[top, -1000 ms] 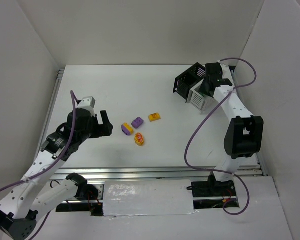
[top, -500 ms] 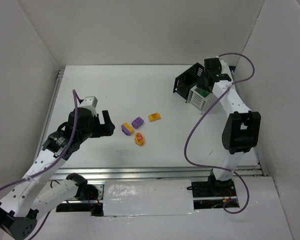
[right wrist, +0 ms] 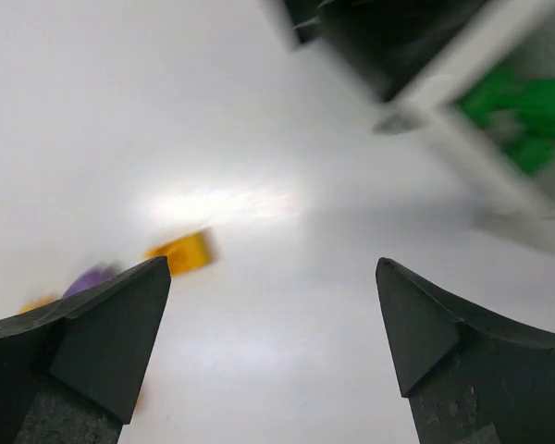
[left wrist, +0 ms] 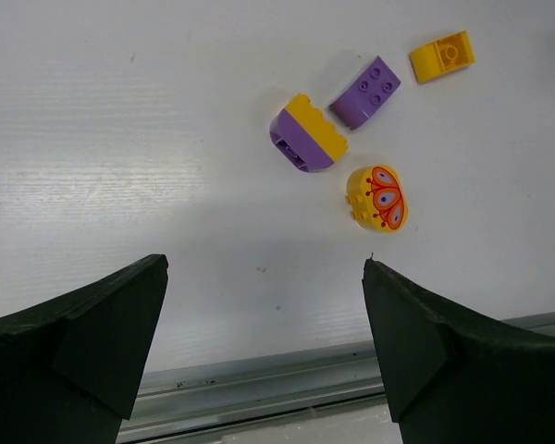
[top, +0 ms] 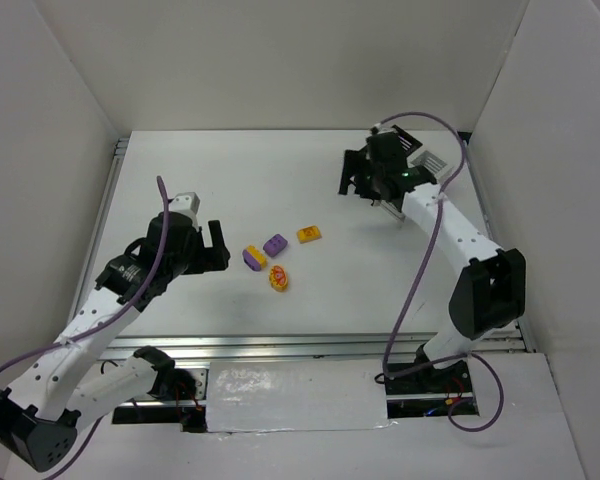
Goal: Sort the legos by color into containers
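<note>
The orange brick [top: 309, 234] is the nearest lego. My right gripper should next come back from the containers and down over it, turning its open fingers to go on either side of it.
Four legos lie mid-table: a yellow-purple brick [top: 254, 257] [left wrist: 307, 134], a purple brick [top: 275, 244] [left wrist: 365, 91], an orange brick [top: 309, 234] [left wrist: 441, 55] and a red-yellow oval [top: 278, 278] [left wrist: 377, 196]. My left gripper [top: 220, 250] [left wrist: 265, 277] hangs open and empty just left of them. Far right, my right gripper [top: 363, 185] [right wrist: 273, 277] is open and empty beside the containers. Its blurred wrist view shows the white bin [right wrist: 462, 139] holding green legos [right wrist: 527, 120], the black bin [right wrist: 398, 46], and the orange brick [right wrist: 180, 252]. The right arm hides most of both bins from above.
White walls close in the table on the left, back and right. A metal rail [top: 310, 345] [left wrist: 259, 388] runs along the near edge. Purple cables trail from both arms.
My right gripper has opened and swung left, off the white bin toward the black bin's front. The left arm has barely shifted. The four legos lie unmoved.
</note>
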### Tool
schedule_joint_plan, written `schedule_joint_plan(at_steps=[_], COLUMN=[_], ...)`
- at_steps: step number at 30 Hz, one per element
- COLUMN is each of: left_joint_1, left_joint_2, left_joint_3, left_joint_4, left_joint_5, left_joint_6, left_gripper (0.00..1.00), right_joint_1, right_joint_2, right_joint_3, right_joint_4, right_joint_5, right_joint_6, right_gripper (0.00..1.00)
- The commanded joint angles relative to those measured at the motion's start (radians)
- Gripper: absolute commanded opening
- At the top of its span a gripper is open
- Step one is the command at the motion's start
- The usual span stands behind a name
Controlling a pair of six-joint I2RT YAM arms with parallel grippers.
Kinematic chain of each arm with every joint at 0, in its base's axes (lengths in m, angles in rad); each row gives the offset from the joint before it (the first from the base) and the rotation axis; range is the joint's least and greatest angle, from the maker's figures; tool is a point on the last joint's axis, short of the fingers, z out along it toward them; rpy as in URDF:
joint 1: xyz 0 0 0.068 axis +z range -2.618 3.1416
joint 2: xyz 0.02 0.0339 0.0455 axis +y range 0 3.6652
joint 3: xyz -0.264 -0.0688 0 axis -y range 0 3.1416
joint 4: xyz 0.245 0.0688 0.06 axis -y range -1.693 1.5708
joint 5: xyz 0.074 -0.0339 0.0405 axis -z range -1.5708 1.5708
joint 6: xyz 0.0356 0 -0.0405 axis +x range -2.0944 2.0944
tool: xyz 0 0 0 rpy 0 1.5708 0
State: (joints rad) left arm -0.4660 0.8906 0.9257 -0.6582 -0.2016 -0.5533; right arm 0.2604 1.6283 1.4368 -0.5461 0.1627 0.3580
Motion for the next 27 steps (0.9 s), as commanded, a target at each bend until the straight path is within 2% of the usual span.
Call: schedule_joint_plan(at_steps=[1,3,6,7,9,10,11,14,16,19,24,27], left_joint_1=[0.003,0.003,0.003,0.001,0.003,0.003,0.003,0.003,0.003,0.003,0.003,0.003], left_joint_2=[-0.008,-0.019,-0.025,-0.028,-0.033,-0.033,-0.033,-0.032,-0.025,-0.025,-0.044,-0.055], left_joint_3=[0.025,0.022,0.019,0.015,0.013,0.012,0.012,0.012,0.01,0.009,0.005,0.004], left_joint_4=[-0.006,-0.004,0.003,0.006,0.011,0.011,0.011,0.011,0.014,0.014,0.015,0.02], left_joint_5=[-0.062,-0.067,-0.048,-0.042,-0.029,-0.025,-0.025,-0.019,-0.013,0.004,0.01,0.021], left_joint_6=[-0.013,-0.013,-0.007,-0.005,-0.002,0.0,0.001,0.004,0.007,0.012,0.016,0.019], left_gripper=[0.99,1.0,1.0,1.0,1.0,1.0,1.0,1.0,1.0,0.99,0.99,1.0], right_joint_1=[0.158,0.244,0.296,0.304,0.338,0.349,0.358,0.399,0.407,0.407,0.407,0.407], right_joint_2=[-0.05,-0.001,0.112,0.14,0.205,0.22,0.238,0.222,0.225,0.296,0.438,0.441], right_joint_3=[-0.056,-0.061,0.005,0.023,0.08,0.095,0.114,0.061,0.025,0.091,0.22,0.191], right_joint_4=[0.061,0.072,0.034,0.023,-0.012,-0.026,-0.052,-0.007,0.046,-0.035,-0.185,-0.155], right_joint_5=[-0.147,-0.118,-0.1,-0.051,0.058,0.104,0.206,0.296,0.291,0.363,0.4,0.4], right_joint_6=[-0.037,-0.053,-0.045,-0.01,0.073,0.166,0.23,0.419,0.499,0.619,0.741,0.771], right_gripper=[1.0,1.0,1.0,1.0,1.0,1.0,1.0,1.0,1.0,1.0,1.0,1.0])
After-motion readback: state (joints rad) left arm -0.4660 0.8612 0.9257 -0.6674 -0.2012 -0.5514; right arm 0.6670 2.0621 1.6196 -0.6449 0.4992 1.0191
